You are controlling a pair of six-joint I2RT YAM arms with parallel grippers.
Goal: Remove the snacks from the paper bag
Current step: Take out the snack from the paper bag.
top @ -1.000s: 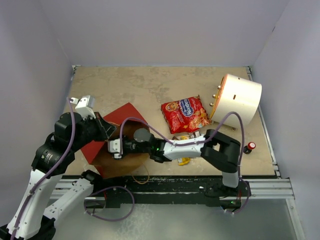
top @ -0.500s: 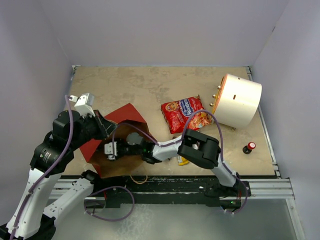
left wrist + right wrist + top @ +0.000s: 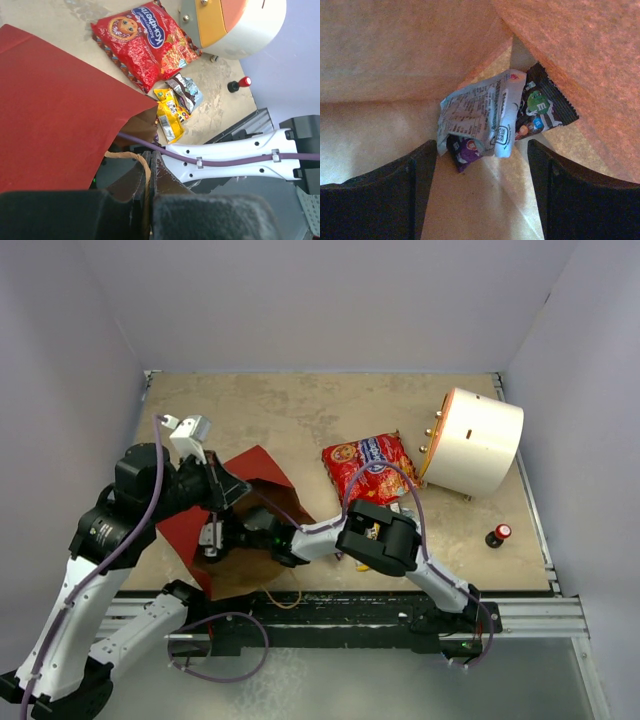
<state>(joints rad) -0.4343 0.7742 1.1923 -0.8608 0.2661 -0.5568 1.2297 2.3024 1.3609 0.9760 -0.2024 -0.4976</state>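
The pale blue-white wrapper is just ahead, so my right gripper will next reach a little deeper and close on its near end (image 3: 479, 136).
The paper bag (image 3: 252, 468), red outside and brown inside, lies on its side at the front left. My left gripper (image 3: 222, 496) is shut on its twisted paper handle (image 3: 128, 157) and holds the mouth up. My right gripper (image 3: 212, 540) is deep inside the bag, open and empty. In the right wrist view its fingers (image 3: 415, 180) flank a pale blue-white wrapper (image 3: 480, 117), a purple wrapper (image 3: 462, 152) under it and a brown wrapper (image 3: 542, 107), all just ahead of the tips. The large red packet (image 3: 370, 468), a yellow wrapper (image 3: 170, 112) and a silver-blue wrapper (image 3: 186, 90) lie outside on the table.
A white cylinder with an orange face (image 3: 480, 440) lies at the back right, close to the red packet. A small red-capped black knob (image 3: 498, 534) stands near the right edge. My right arm's white link (image 3: 230, 150) stretches across the front into the bag's mouth.
My right gripper has pushed further left, deeper into the bag. My left gripper has risen and shifted right with the handle, lifting the bag's mouth.
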